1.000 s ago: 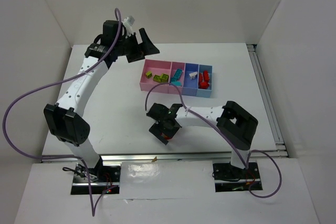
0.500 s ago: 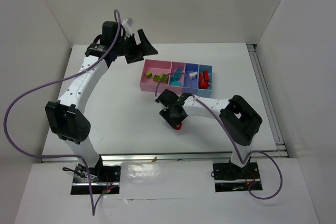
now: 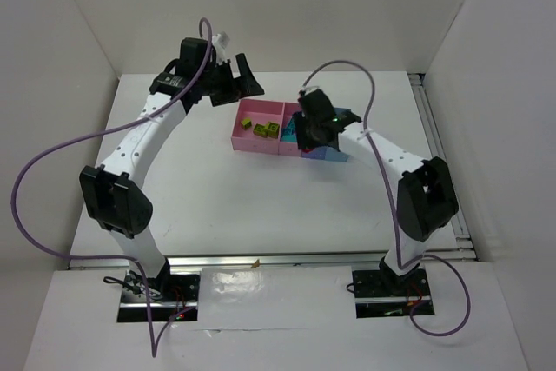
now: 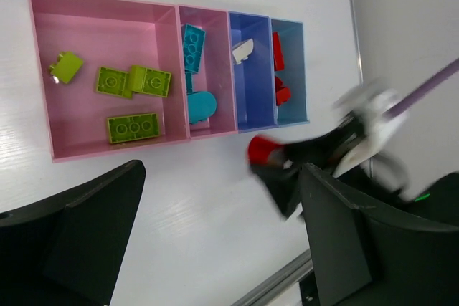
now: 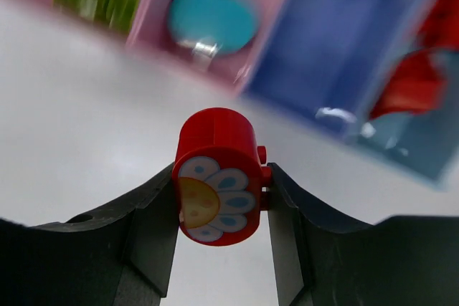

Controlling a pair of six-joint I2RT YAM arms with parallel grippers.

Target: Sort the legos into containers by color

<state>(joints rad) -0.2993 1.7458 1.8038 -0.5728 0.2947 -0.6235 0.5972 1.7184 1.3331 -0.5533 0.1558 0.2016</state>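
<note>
My right gripper swings over the light-blue bin with red legos next and lets go, since that bin lies outward and to the right in the top view.
My right gripper [image 5: 219,185] is shut on a round red lego [image 5: 217,175] with a flower face, held above the table just in front of the containers [image 5: 337,48]. From above, the right gripper [image 3: 314,132] hangs over the row's near edge. The left wrist view shows the containers [image 4: 43,77]: green legos [image 4: 133,80] in the wide pink bin, teal ones [image 4: 192,41] in the narrow pink bin, a white one [image 4: 242,51] in the blue bin, red ones [image 4: 278,51] in the light-blue bin. My left gripper [image 4: 222,234] is open and empty, high behind the row [image 3: 248,143].
White walls enclose the table on the left, back and right. A metal rail [image 3: 439,154] runs along the table's right edge. The purple cable [image 3: 347,71] of the right arm arcs above the bins.
The right gripper closed on the round red lego near the table's front, lifted it and carried it back to the containers. The left gripper shifted slightly right, still open.
</note>
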